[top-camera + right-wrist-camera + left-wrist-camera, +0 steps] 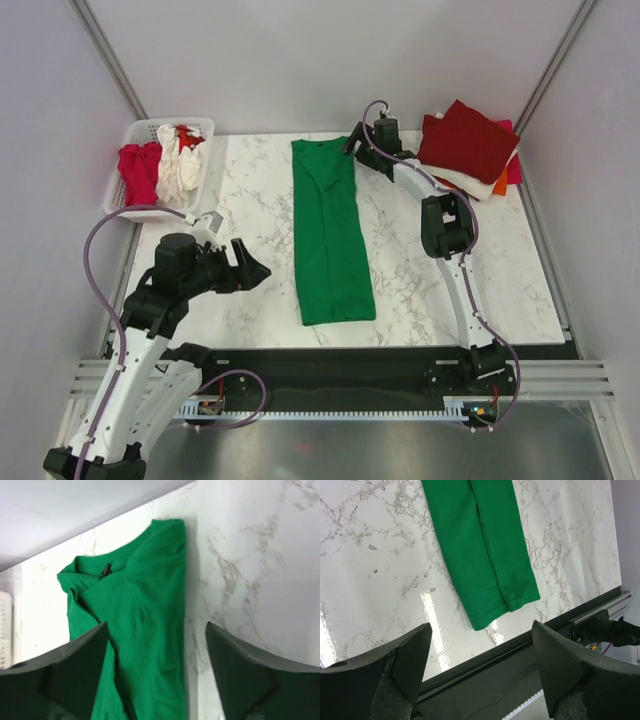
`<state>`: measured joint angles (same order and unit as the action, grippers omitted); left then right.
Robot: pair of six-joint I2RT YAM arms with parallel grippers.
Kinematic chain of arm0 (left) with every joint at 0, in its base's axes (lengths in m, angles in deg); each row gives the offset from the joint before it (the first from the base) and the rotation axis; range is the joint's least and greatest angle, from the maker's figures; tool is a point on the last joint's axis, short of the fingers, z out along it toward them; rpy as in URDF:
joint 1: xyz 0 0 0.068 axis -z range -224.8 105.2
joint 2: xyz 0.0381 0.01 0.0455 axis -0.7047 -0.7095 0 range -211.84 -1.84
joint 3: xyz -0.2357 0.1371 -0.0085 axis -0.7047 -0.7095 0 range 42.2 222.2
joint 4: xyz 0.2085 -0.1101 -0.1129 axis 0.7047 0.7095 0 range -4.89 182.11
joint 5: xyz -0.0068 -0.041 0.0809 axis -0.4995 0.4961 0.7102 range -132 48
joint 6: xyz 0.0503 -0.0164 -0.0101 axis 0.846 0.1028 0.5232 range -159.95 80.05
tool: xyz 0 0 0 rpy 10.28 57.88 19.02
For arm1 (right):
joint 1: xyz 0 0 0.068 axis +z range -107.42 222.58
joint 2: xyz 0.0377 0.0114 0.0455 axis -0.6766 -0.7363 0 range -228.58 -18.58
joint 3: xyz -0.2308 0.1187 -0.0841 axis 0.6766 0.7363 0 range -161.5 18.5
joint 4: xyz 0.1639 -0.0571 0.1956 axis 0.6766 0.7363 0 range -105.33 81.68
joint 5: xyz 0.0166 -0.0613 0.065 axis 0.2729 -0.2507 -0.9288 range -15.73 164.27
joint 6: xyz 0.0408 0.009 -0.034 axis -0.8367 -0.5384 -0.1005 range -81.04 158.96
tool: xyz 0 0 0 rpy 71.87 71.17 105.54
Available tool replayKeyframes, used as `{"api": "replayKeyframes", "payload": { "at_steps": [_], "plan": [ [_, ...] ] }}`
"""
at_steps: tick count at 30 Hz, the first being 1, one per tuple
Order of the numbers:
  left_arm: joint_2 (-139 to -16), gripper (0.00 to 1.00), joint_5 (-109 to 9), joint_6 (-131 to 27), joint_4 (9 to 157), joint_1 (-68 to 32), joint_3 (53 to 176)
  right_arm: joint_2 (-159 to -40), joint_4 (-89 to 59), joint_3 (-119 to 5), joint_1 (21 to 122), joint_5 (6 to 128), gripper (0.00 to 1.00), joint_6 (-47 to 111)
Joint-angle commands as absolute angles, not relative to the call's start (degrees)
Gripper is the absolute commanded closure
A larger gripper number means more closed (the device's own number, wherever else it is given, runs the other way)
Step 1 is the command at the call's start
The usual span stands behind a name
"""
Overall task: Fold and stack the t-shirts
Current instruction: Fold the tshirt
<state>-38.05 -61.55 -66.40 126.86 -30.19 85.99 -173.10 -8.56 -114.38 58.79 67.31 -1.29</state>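
Observation:
The left gripper will next move down and across onto the shirt's nearer hem corner [305,321] [478,626], because that corner is below the gripper and to its right in the top view.
A bright green t-shirt [330,230] lies folded into a long narrow strip down the middle of the marble table, collar at the far end. Its hem end shows in the left wrist view [485,555], its collar end in the right wrist view [135,610]. My left gripper [252,268] is open and empty, left of the shirt's lower half. My right gripper [352,140] is open and empty, just above the shirt's far right corner by the collar. A stack of folded shirts, dark red [468,140] on top of white, orange and magenta, sits at the far right.
A white slatted basket [135,145] at the far left holds a red shirt [138,170] and a crumpled white cloth [180,160]. The table's near edge with its black rail [520,655] lies just below the shirt's hem. Grey walls close in the back and sides.

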Motion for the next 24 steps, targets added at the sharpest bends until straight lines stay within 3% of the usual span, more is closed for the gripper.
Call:
{"api": "replayKeyframes", "payload": {
  "at_steps": [1,5,9,16,24],
  "plan": [
    [-39.8,0.12,-61.6,-64.1,126.7,-30.0,85.7,-167.1,-5.9,-109.5,57.0,69.8,0.11,1.3],
    [-44.8,0.12,-61.6,-64.1,126.7,-28.1,85.5,-157.4,-5.7,-100.6,55.9,69.3,0.05,3.4],
    [-49.1,0.12,-61.6,-64.1,126.7,-21.3,81.0,-143.8,-7.7,-83.4,55.5,65.8,0.09,3.4],
    [-62.8,0.12,-61.6,-64.1,126.7,-10.7,71.4,-116.8,-14.9,-40.5,55.7,62.0,0.18,0.4],
    [-67.1,0.12,-61.6,-64.1,126.7,-5.2,72.4,-100.9,-16.9,-14.7,62.6,59.2,0.21,1.0]
  ]
}}
